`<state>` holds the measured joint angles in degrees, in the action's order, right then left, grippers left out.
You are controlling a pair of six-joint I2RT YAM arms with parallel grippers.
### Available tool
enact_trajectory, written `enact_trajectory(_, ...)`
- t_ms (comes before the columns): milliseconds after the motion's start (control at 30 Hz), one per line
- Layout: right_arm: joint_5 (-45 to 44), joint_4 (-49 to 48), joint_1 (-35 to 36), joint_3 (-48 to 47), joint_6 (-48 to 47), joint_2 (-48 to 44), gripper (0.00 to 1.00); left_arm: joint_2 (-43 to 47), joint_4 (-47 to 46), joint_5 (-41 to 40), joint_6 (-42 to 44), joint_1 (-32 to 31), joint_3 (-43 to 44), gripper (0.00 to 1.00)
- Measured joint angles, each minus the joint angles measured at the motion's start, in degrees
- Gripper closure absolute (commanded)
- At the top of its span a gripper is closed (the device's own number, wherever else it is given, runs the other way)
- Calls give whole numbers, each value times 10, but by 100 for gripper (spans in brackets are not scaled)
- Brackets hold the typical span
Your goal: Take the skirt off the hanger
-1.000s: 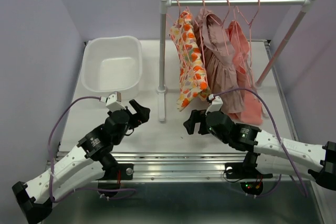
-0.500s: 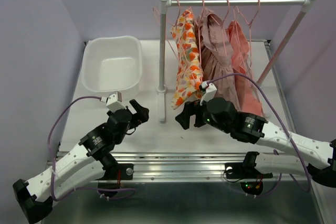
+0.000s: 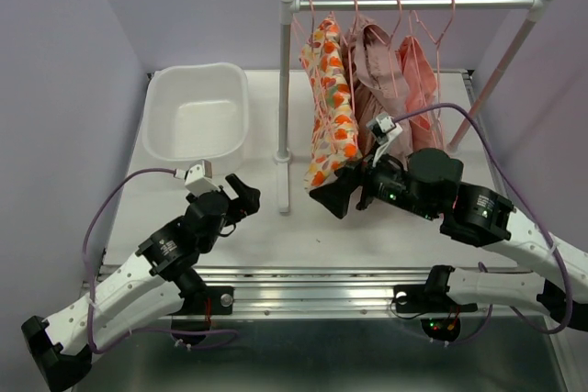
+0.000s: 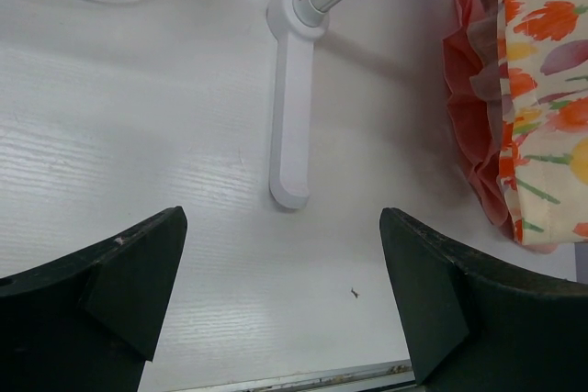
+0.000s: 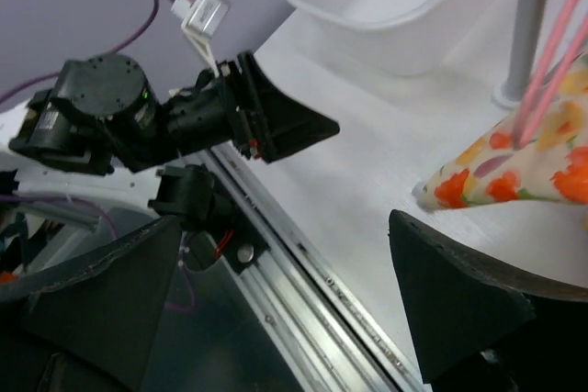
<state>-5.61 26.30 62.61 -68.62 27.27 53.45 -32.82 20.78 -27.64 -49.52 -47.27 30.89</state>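
I need to lift my right gripper outward from beside the skirt's hem and turn it toward the bar (image 3: 413, 4), onto the skirt's pink hanger, because the skirt is still hanging from it.
A cream skirt with orange flowers (image 3: 331, 103) hangs on a pink hanger (image 3: 313, 12) at the left end of the white rail (image 3: 413, 4). Its hem also shows in the left wrist view (image 4: 542, 89) and in the right wrist view (image 5: 514, 172). My right gripper (image 3: 342, 192) is open and empty, raised right beside the skirt's lower hem. My left gripper (image 3: 241, 196) is open and empty, low over the table, left of the rack's foot (image 4: 292, 107).
A mauve garment (image 3: 378, 89) and a salmon one (image 3: 424, 80) hang to the right on the same rail. A white tub (image 3: 196, 115) stands at the back left. The rack's left post (image 3: 284, 89) stands between the tub and the skirt.
My right arm has risen, its gripper now up at the skirt's hem. The skirt has swayed. My left arm has stayed put.
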Motion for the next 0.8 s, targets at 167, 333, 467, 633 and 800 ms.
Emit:
enact_trajectory(167,-103,21,0,-92,-29,55,0,-1,0,2,6,0,0,1)
enact_trajectory(333,-248,31,0,-226,-81,166,0,-2,-4,2,10,0,0,1)
enact_trajectory(467,-334,42,0,-295,-117,232,0,-4,-4,2,10,0,0,1)
enact_trajectory(633,-414,41,-15,-374,-173,300,0,-3,-4,2,10,0,0,1)
enact_trajectory(800,-418,40,-80,-417,-197,338,0,1,-4,2,10,0,0,1)
